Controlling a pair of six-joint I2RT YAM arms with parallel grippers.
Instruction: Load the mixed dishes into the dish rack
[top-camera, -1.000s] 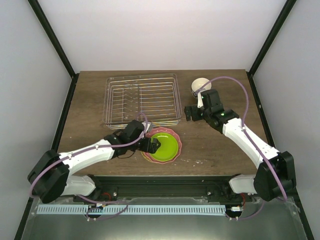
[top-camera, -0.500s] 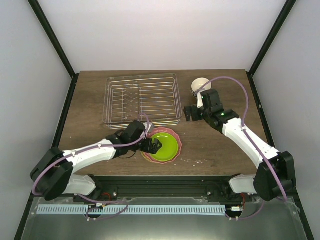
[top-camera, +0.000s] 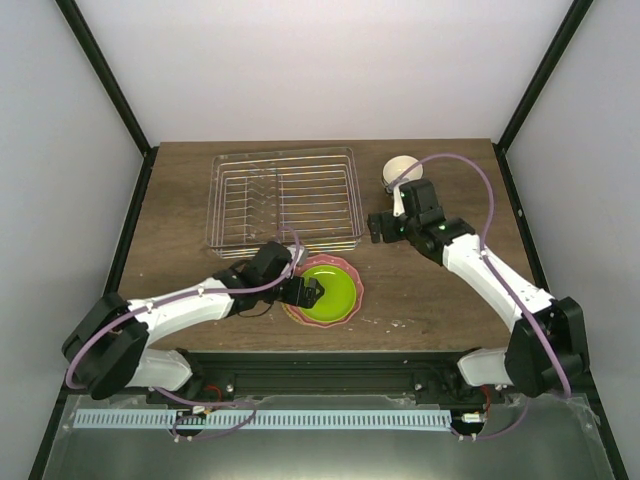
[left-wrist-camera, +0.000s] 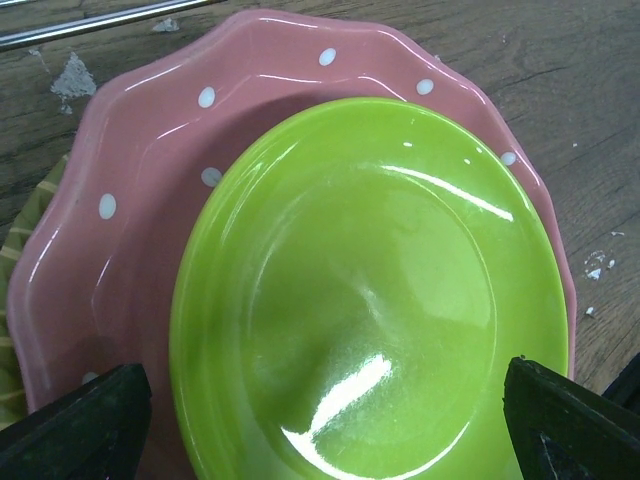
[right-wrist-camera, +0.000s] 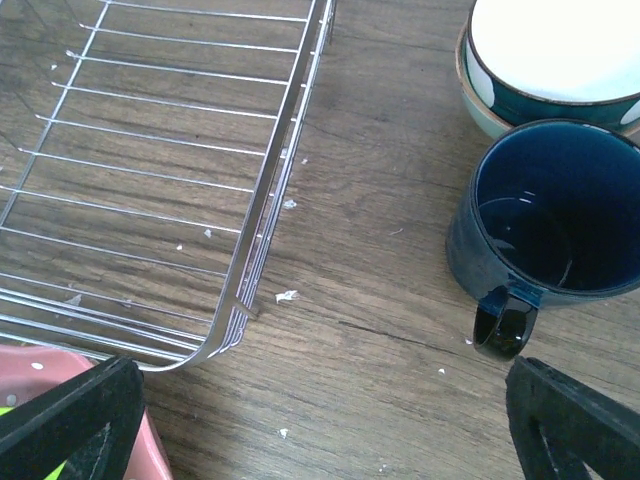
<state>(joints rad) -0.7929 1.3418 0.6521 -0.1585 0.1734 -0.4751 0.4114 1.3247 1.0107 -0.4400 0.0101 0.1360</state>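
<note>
The right gripper goes away from my base past the dark blue mug (right-wrist-camera: 560, 215) next, then lowers onto the cream bowl's rim opposite the rack (top-camera: 283, 200).
The lime-green plate (top-camera: 332, 294) lies on the larger pink scalloped plate (top-camera: 349, 271), just in front of the silver wire dish rack (top-camera: 283, 200). My left gripper (top-camera: 311, 291) is open low over the green plate's left part. In the left wrist view the green plate (left-wrist-camera: 370, 300) fills the space between the fingertips (left-wrist-camera: 80, 425), on the pink plate (left-wrist-camera: 130, 230). My right gripper (top-camera: 377, 228) is open and empty over bare wood between the rack's corner (right-wrist-camera: 255, 250) and the dark blue mug (right-wrist-camera: 560, 215). The cream bowl (right-wrist-camera: 560, 45) sits nested in a pale bowl (right-wrist-camera: 478, 108) behind the mug.
A pale ribbed edge (left-wrist-camera: 22, 240) shows under the pink plate's left side. Small white crumbs (right-wrist-camera: 287, 296) lie on the wood. The bowls (top-camera: 401, 168) stand at the back right of the wooden table (top-camera: 430, 290), near its back edge.
My left gripper has crept a little to the right over the green plate. The right arm has barely shifted. The dishes have not moved.
</note>
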